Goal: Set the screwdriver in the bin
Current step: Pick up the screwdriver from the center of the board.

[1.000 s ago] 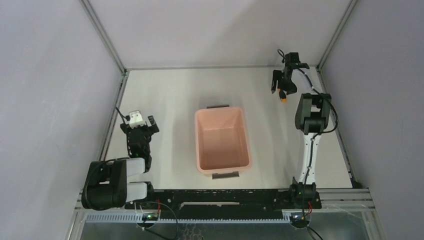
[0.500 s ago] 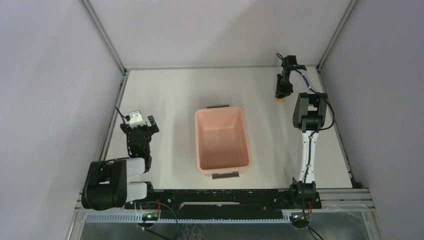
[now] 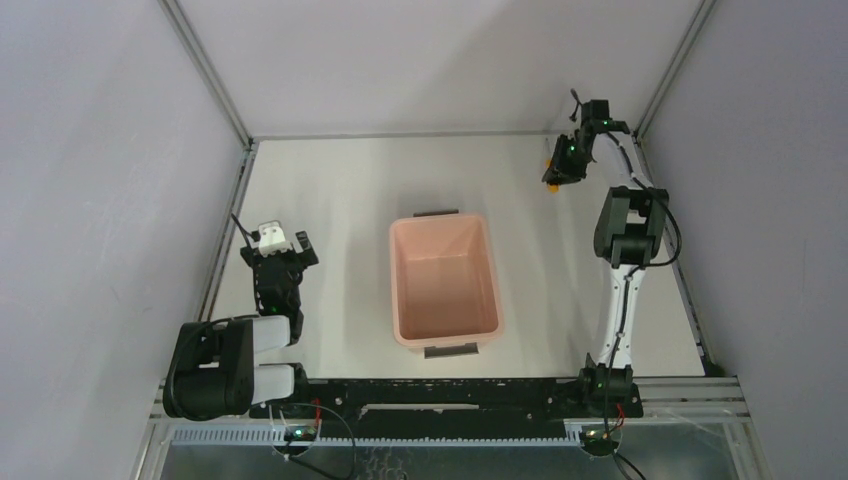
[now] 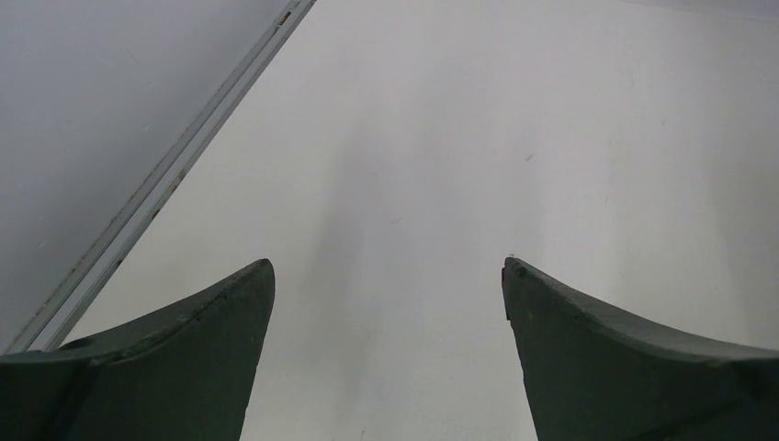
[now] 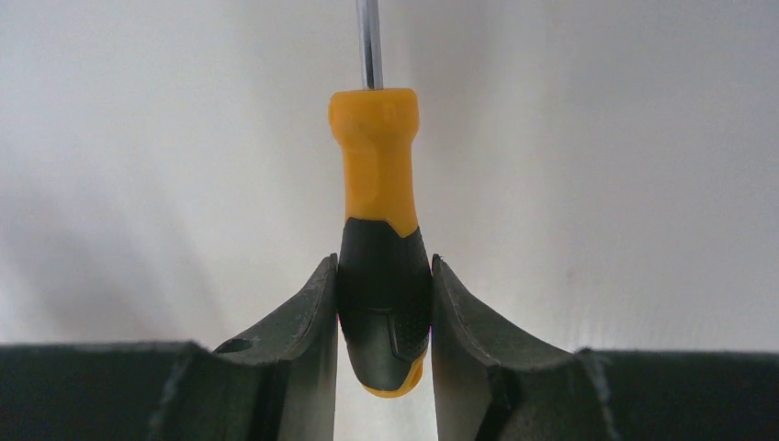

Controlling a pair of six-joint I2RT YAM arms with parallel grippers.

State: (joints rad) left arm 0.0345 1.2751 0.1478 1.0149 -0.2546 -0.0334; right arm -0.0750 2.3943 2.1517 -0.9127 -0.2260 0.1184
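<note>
I will next raise my right gripper back over the bin [image 3: 444, 283], lower it to the bin's bottom and let go, because the bin is to the gripper's left in the top view.
The screwdriver [image 5: 378, 184] has an orange-yellow and black handle and a thin grey shaft that runs out of the top of the right wrist view. My right gripper [image 5: 384, 266] is shut on the black part of its handle. From above, that gripper [image 3: 556, 176] is at the far right corner, with the screwdriver's orange tip [image 3: 553, 187] showing below it. The pale pink bin [image 3: 444, 283] stands in the middle of the table, to the left of and nearer than that gripper. My left gripper [image 3: 284, 262] rests open at the near left; in its wrist view the left gripper [image 4: 388, 266] holds nothing.
Grey walls and a metal frame close in the white table [image 3: 350, 190] on three sides. The right arm's upright links [image 3: 625, 260] stand right of the bin. A metal rail [image 4: 174, 175] runs along the table's left edge beside my left gripper.
My right gripper has closed on the screwdriver's handle and has moved slightly away toward the back corner with it. The left arm and the bin have not moved.
</note>
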